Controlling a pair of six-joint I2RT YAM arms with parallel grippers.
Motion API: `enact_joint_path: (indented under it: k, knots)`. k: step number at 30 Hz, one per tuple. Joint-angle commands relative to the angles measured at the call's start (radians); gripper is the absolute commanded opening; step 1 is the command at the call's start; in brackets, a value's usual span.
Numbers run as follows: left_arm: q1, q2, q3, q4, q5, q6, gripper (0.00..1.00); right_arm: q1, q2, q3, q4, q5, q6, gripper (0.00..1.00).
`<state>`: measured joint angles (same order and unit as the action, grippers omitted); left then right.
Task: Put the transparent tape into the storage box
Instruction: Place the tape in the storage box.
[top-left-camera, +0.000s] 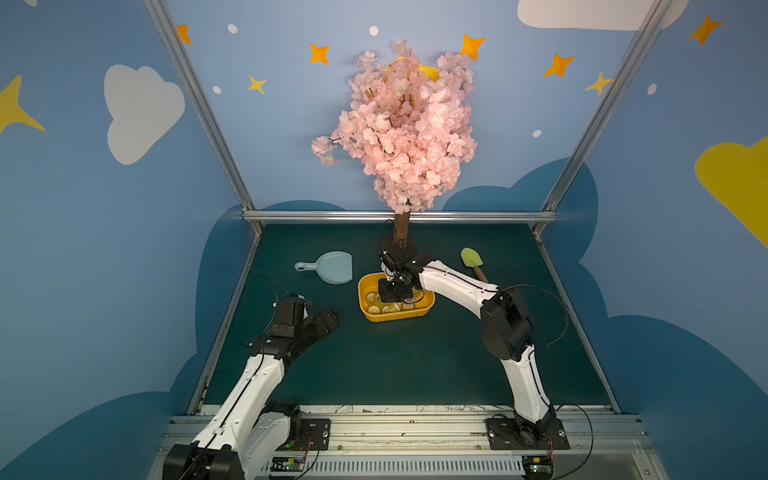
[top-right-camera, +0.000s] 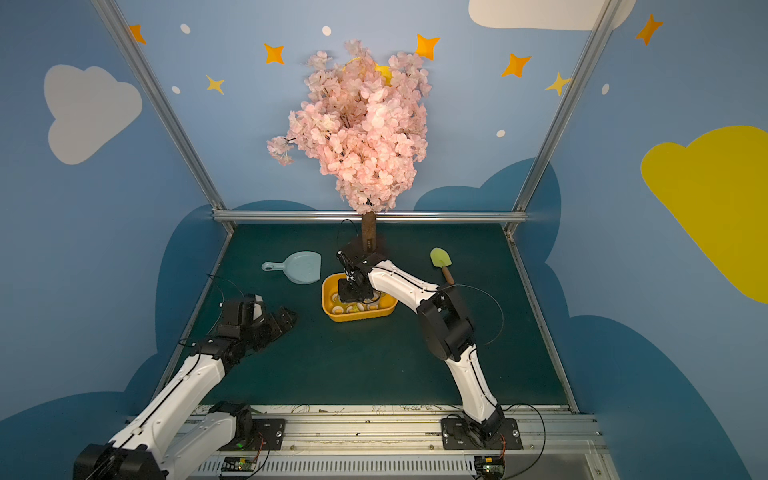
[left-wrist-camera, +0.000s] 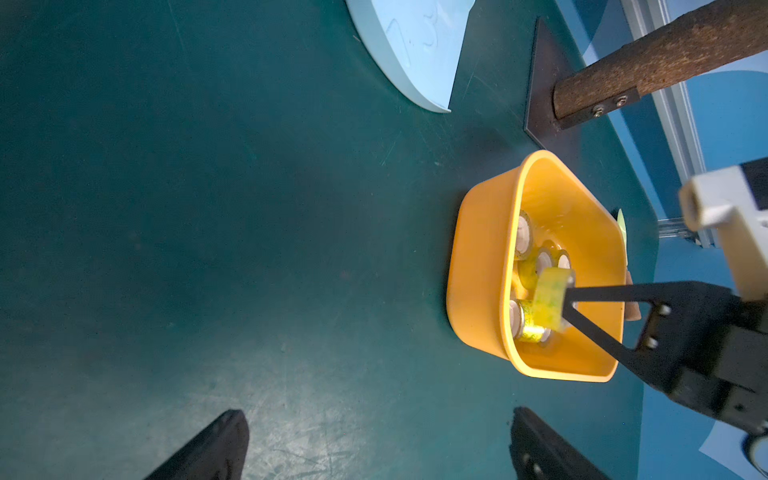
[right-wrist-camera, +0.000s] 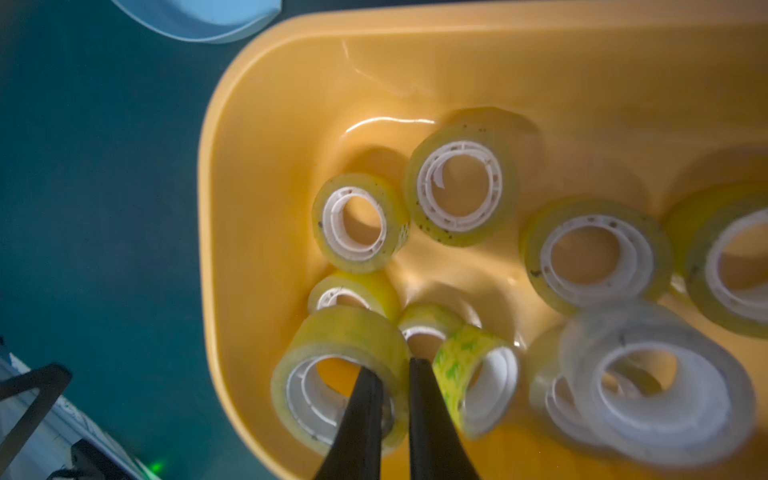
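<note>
The right gripper moves outward and down to the small roll already lying there next and releases the held roll onto it at the box's far corner by the dustpan (right-wrist-camera: 316, 152).
The storage box (top-left-camera: 395, 316) (top-right-camera: 358, 317) is a shallow orange-yellow tub in the middle of the green table, with several tape rolls lying in it. My right gripper (top-left-camera: 390, 293) (right-wrist-camera: 394, 365) reaches down into its left half, shut on the wall of a transparent tape roll (right-wrist-camera: 332, 336) (left-wrist-camera: 550, 297). One finger is inside the roll's white core, the other outside. The roll hangs just above the other rolls (right-wrist-camera: 459, 187). My left gripper (top-left-camera: 320, 320) (left-wrist-camera: 380, 440) is open and holds nothing, low over the table left of the box.
A pale blue dustpan (top-left-camera: 330, 268) lies behind and left of the box. A green spatula (top-left-camera: 471, 259) lies behind and right of it. The blossom tree's trunk (top-left-camera: 402, 228) on its dark base stands just behind the box.
</note>
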<state>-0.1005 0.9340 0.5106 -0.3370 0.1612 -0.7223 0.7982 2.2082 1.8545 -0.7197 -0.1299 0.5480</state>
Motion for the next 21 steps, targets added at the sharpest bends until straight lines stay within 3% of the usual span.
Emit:
enact_joint_path:
  k: [1,15,18,21]
  knots:
    - [-0.004,-0.012,-0.017,-0.005,0.008,0.023,1.00,-0.026,0.038,0.058,-0.004,-0.021,0.031,0.00]
    - [-0.005,0.008,-0.032,0.020,0.011,0.032,1.00,-0.069,0.184,0.176,0.093,-0.112,0.131,0.02]
    - [-0.005,0.007,-0.031,0.018,0.012,0.034,1.00,-0.073,0.218,0.209,0.092,-0.136,0.150,0.23]
    - [-0.004,-0.004,-0.031,0.011,0.003,0.042,1.00,-0.071,0.218,0.206,0.100,-0.145,0.154,0.36]
